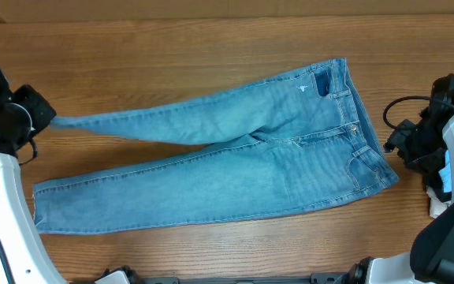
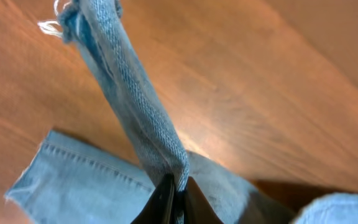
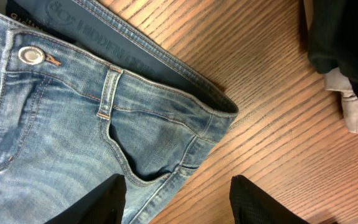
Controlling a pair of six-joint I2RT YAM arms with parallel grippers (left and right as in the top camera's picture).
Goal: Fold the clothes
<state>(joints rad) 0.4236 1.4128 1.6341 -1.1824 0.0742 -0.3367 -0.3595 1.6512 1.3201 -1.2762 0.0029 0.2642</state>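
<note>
Next, my left gripper needs to lower to the bare wood beyond the near leg's hem and release the far leg's end there, since I hold it off the table.
The light blue jeans (image 1: 235,162) lie flat across the wooden table, waistband to the right, legs running left. My left gripper (image 2: 178,186) is shut on the hem end of the far leg, which stretches taut from the fingers (image 2: 129,99); the near leg's hem (image 2: 73,186) lies below. In the overhead view the left gripper (image 1: 42,114) sits at the far leg's left tip. My right gripper (image 3: 178,193) is open above the waistband's corner by the front pocket (image 3: 145,149) and button (image 3: 30,56). It shows at the table's right edge in the overhead view (image 1: 396,146).
Wooden tabletop (image 1: 211,47) surrounds the jeans. Dark cable and white cloth-like item (image 3: 353,106) lie right of the waistband, near the right arm's base (image 1: 448,189). The left arm's white link (image 1: 6,213) stands beside the near leg's hem.
</note>
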